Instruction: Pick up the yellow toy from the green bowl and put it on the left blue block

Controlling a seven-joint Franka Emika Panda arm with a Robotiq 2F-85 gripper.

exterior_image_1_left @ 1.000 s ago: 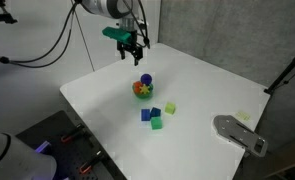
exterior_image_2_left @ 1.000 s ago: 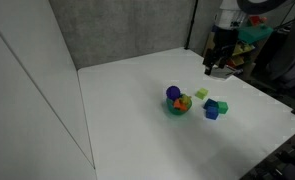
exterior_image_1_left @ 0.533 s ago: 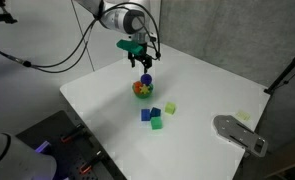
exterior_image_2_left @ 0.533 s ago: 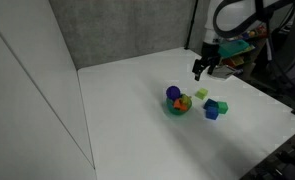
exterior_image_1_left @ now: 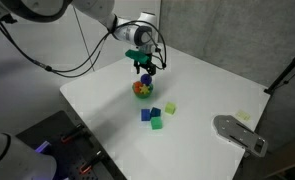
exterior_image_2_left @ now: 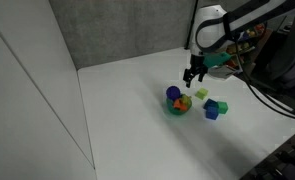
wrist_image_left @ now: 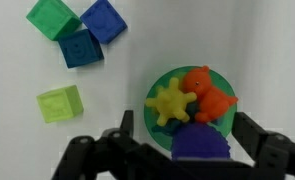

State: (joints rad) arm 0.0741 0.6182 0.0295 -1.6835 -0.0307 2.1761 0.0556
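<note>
My gripper comes down to the yellow toy's lower arm [wrist_image_left: 167, 116] next, and that arm is still below my open fingers.
The green bowl [wrist_image_left: 153, 122] holds the yellow toy [wrist_image_left: 172, 102], a red-orange toy [wrist_image_left: 211, 92] and a blue ball-like toy [wrist_image_left: 200, 146]. My gripper [wrist_image_left: 187, 135] is open and empty, its fingers on either side of the bowl from above. In both exterior views it hangs just over the bowl [exterior_image_1_left: 142, 89] [exterior_image_2_left: 177, 105], with the gripper [exterior_image_1_left: 143, 70] [exterior_image_2_left: 191, 82] apart from the toys. Two dark blue cubes [wrist_image_left: 80, 48] [wrist_image_left: 105, 18] lie touching each other beside the bowl; the left blue block is the one at the lower left in the wrist view.
A green cube [wrist_image_left: 54, 17] touches the blue cubes and a light-green cube [wrist_image_left: 60, 103] lies apart from them. The block cluster [exterior_image_1_left: 152, 116] [exterior_image_2_left: 213, 106] sits near the bowl on the white table [exterior_image_1_left: 217, 90]. A grey device [exterior_image_1_left: 239, 134] lies at the table's edge.
My gripper has moved from the robot's side of the table toward the bowl and lower, and now hangs right over it. It stays open. The toys and cubes have not moved.
</note>
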